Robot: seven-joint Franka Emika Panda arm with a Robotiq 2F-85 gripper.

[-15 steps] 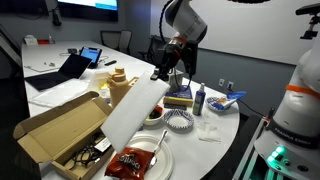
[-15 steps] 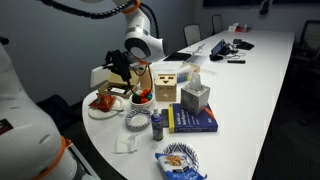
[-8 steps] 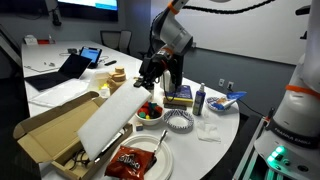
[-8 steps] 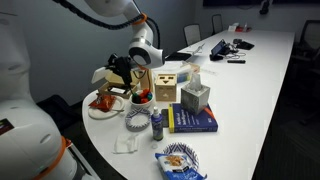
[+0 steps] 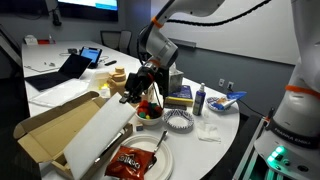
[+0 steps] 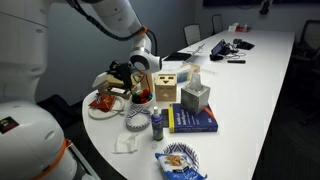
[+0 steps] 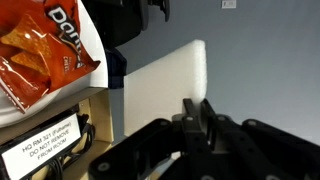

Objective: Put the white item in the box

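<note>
The sheet's upper edge will go down a little toward the open cardboard box (image 5: pixel 40 128) as my gripper lowers it.
The white item (image 5: pixel 93 140) is a large flat white sheet. It slants down from my gripper (image 5: pixel 134 94) toward the open brown cardboard box (image 5: pixel 40 128), with its low end over the box's edge. The gripper is shut on the sheet's upper edge. In the wrist view the two fingers (image 7: pixel 196 112) pinch the edge of the white item (image 7: pixel 160 85). A black thing with a label (image 7: pixel 40 152), inside the box, shows at the lower left. In an exterior view the gripper (image 6: pixel 118 76) is low at the table's end, and the arm hides only part of the sheet and box.
A red chips bag (image 5: pixel 132 160) lies on a paper plate next to the box, and also shows in the wrist view (image 7: pixel 45 50). A bowl (image 5: pixel 150 113), a blue and yellow book (image 5: pixel 180 101), a dark bottle (image 5: pixel 200 99) and a small wooden box (image 6: pixel 165 86) stand close to the arm.
My gripper has moved down and toward the box with the white item. The sheet's far end has dropped from above the table toward the box's edge.
</note>
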